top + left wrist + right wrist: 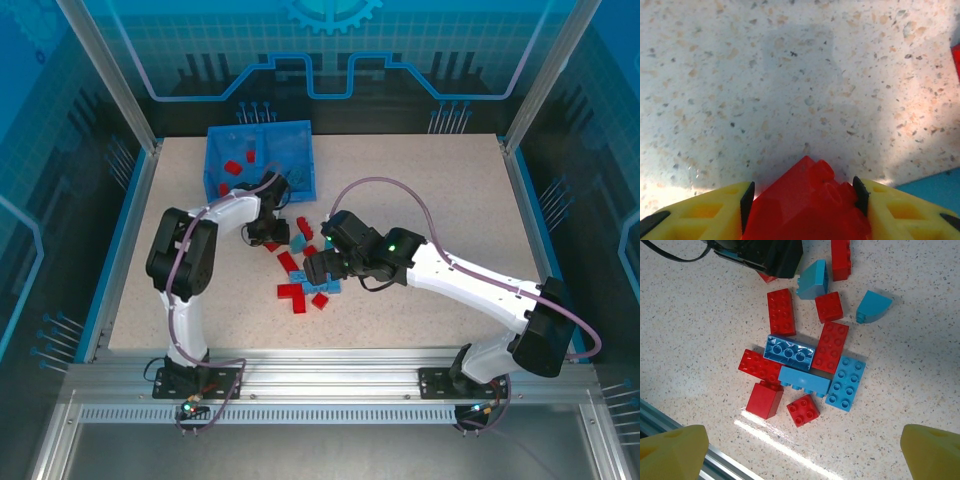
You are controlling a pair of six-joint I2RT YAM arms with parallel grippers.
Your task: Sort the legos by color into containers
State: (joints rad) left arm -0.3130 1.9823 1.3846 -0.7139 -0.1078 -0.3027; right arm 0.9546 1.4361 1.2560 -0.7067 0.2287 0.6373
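Note:
My left gripper will next lift its red lego up and outward, over the bin section that already holds red legos, and release it.
A pile of red and light blue legos [300,270] lies mid-table. My left gripper [802,197] is low over the table at the pile's far-left edge, shut on a red lego [810,205] that fills the gap between its black pads. My right gripper [805,450] hangs open above the pile, nothing between its yellow fingertips [675,450]. Below it lie a small red lego [803,410], a red block [764,400] and flat light blue legos [845,382]. The blue bin [215,160] sits at the far left with a few red legos [235,168] inside.
A light blue lego [935,187] lies just right of my left fingers. The left arm's dark wrist [765,255] stands at the pile's far edge. The table's metal front rail [670,415] runs close on the near side of the pile. Open tabletop [450,190] stretches to the right.

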